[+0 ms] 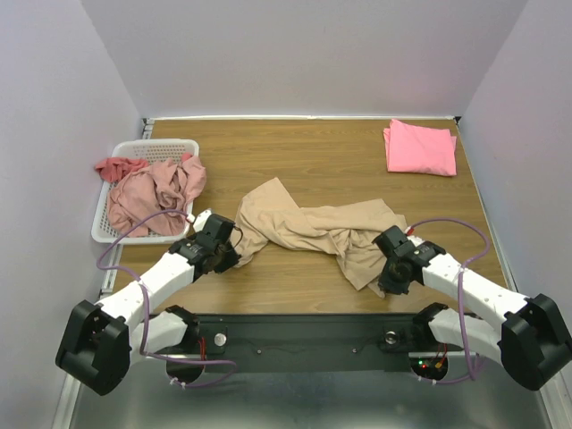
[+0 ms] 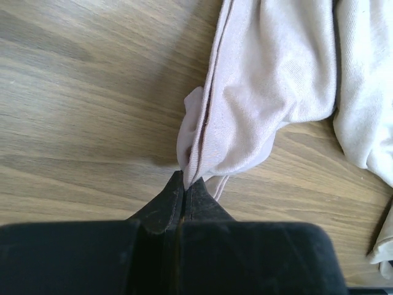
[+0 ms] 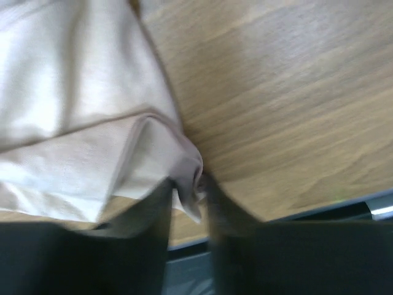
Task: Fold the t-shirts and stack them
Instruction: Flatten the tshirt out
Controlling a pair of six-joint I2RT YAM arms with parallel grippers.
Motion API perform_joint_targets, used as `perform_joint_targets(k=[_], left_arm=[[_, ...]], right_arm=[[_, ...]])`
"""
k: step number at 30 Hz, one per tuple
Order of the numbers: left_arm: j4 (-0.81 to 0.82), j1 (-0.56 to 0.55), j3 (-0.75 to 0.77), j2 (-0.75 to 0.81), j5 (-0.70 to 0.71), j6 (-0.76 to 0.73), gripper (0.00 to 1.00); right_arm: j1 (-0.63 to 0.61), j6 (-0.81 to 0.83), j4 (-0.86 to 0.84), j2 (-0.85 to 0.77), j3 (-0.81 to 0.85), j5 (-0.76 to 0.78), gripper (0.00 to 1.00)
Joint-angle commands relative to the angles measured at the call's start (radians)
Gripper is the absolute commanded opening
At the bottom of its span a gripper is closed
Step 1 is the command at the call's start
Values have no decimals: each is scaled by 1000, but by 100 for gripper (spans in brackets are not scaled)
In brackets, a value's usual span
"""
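Observation:
The left gripper lifts the hem next, then carries it outward and down to release on the bare tabletop [image 1: 232, 173] beside the basket, as that spot lies outward of the gripper.
The large tan t-shirt [image 1: 313, 228] lies crumpled and twisted across the middle of the table. My left gripper [image 1: 236, 254] is shut on its left hem; in the left wrist view the fingertips [image 2: 184, 181] pinch the ribbed edge of the cloth [image 2: 264, 92]. My right gripper [image 1: 391, 279] is at the shirt's lower right end. In the blurred right wrist view its jaws [image 3: 187, 184] stand a little apart with a bunched fold of the cloth [image 3: 73, 123] between them. A bright pink t-shirt [image 1: 420, 147] lies folded at the far right.
A white mesh basket [image 1: 152, 145] at the far left holds a dusty-pink shirt [image 1: 156, 192] and a salmon-red one [image 1: 116, 167]. The table's near edge and the dark base rail [image 1: 304, 331] lie just behind both grippers. Walls close in the sides.

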State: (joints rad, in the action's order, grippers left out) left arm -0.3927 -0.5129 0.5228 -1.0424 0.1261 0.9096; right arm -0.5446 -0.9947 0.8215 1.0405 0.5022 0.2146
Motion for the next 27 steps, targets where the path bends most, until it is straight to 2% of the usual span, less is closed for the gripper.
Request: perform_joint_targets(k=[1, 3, 6, 7, 9, 14, 15, 18, 19, 21, 27], left_arm=[[-38, 7, 49, 31, 35, -11, 0], [-70, 8, 84, 44, 49, -14, 0], [-136, 8, 170, 74, 90, -23, 0], [-153, 8, 199, 85, 101, -23, 0], [-202, 8, 268, 119, 136, -28, 0], [-290, 8, 584, 163, 216, -54, 0], [-328, 8, 688, 166, 243, -69, 0], [-395, 8, 836, 165, 315, -92, 0], [-409, 8, 926, 165, 334, -103, 0], [-454, 8, 1049, 162, 380, -121, 0], [-534, 8, 1273, 133, 481, -144, 0]], right_arm=[[-8, -18, -104, -3, -24, 28, 11], [-8, 7, -105, -26, -2, 16, 1], [-8, 59, -65, -95, 109, 63, 1], [-8, 73, -24, -111, 207, 92, 1], [-8, 119, 17, -122, 321, 201, 0], [-8, 200, 59, -105, 660, 405, 1], [-8, 211, 59, -105, 699, 431, 0], [-8, 251, 61, -105, 841, 573, 0], [-8, 275, 59, -109, 873, 633, 1], [-8, 298, 59, -112, 968, 683, 0], [-8, 389, 57, -111, 1180, 810, 0]])
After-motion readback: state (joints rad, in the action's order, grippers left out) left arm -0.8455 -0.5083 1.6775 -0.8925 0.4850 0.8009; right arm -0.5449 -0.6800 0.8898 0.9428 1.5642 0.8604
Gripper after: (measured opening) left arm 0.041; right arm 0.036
